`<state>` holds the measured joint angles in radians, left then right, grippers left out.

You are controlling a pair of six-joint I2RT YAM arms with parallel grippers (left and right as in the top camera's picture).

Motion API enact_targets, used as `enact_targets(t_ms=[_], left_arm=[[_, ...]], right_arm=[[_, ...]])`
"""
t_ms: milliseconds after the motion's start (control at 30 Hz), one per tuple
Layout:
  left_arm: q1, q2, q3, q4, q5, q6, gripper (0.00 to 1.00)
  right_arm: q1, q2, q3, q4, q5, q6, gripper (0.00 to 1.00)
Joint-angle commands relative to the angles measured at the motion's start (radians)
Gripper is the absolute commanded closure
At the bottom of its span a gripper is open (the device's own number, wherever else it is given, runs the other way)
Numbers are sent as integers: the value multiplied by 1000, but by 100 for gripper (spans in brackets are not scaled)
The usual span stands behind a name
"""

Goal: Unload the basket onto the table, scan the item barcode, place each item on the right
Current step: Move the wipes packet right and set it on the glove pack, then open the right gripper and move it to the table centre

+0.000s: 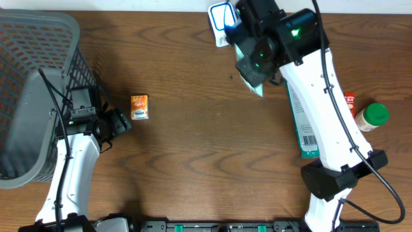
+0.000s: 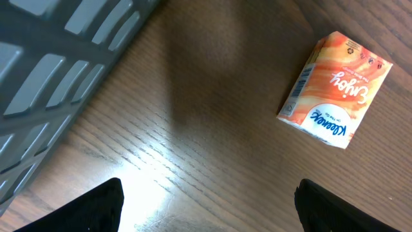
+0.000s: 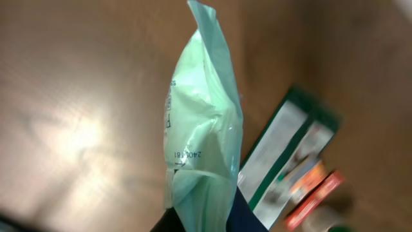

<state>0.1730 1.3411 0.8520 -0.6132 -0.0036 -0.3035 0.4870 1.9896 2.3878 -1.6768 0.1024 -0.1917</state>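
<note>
I need to move my right gripper down and back from the scanner, onto the edge of the long green-and-white box [image 1: 299, 120] [image 3: 273, 139], because the red box and the jar are there.
My right gripper [image 1: 255, 72] is shut on a pale green plastic packet [image 3: 203, 129], and its dark fingers pinch the packet's upper end [image 3: 206, 218]. In the overhead view the packet [image 1: 254, 82] hangs under the wrist at the back of the table. Just left of it stands a small scanner [image 1: 222, 17] with a blue-lit window. No barcode shows on the packet, only small printed digits. My left gripper [image 1: 120, 124] is open and empty low over the wood [image 2: 209, 191]. An orange Kleenex tissue pack [image 1: 140, 107] lies just beyond it [image 2: 335, 90].
A grey plastic basket [image 1: 32, 96] fills the left edge, close to my left arm [image 2: 51, 64]. A long green-and-white box [image 1: 302, 125], a red box [image 1: 349, 103] and a green-lidded jar [image 1: 372, 116] lie at the right, partly under my right arm.
</note>
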Motion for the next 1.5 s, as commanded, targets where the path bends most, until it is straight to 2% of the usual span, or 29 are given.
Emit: enact_targets(t_ms=[0,67,167,300,433,567,600,633,667,700,733,767,1000,1067,1167,1233,1267,1300,1333,1467], left_arm=[[5,5,8,0,-13,-13,14],[5,5,8,0,-13,-13,14],[5,5,8,0,-13,-13,14],[5,5,8,0,-13,-13,14],[5,5,8,0,-13,-13,14],[5,5,8,0,-13,-13,14],[5,5,8,0,-13,-13,14],[5,5,8,0,-13,-13,14],[5,5,8,0,-13,-13,14],[5,5,8,0,-13,-13,14],[5,5,8,0,-13,-13,14],[5,5,8,0,-13,-13,14],[5,5,8,0,-13,-13,14],[5,5,8,0,-13,-13,14],[5,5,8,0,-13,-13,14],[5,5,8,0,-13,-13,14],[5,5,8,0,-13,-13,14],[5,5,8,0,-13,-13,14],[5,5,8,0,-13,-13,14],[5,5,8,0,-13,-13,14]], right_arm=[[-50,8,-67,-21,-90,56,99],[-79,8,-127,-21,-85,56,99],[-147,8,-317,-2,-78,55,99],[-221,8,-518,71,27,45,99],[-329,8,-714,215,128,45,99],[-414,8,-805,345,186,45,96],[-435,8,-819,382,185,46,89],[-463,8,-835,438,184,50,56],[-468,8,-837,448,184,50,44],[-486,8,-840,478,177,50,17],[-490,8,-840,486,175,50,4],[-496,8,-840,497,174,50,1],[-480,7,-804,484,150,53,1],[-464,7,-773,469,8,87,1],[-436,8,-761,523,-420,114,1],[-420,8,-778,539,-505,113,1],[-413,9,-789,550,-518,118,18],[-403,8,-805,567,-518,140,44],[-378,9,-857,625,-508,210,86],[-319,9,-999,776,-347,344,85]])
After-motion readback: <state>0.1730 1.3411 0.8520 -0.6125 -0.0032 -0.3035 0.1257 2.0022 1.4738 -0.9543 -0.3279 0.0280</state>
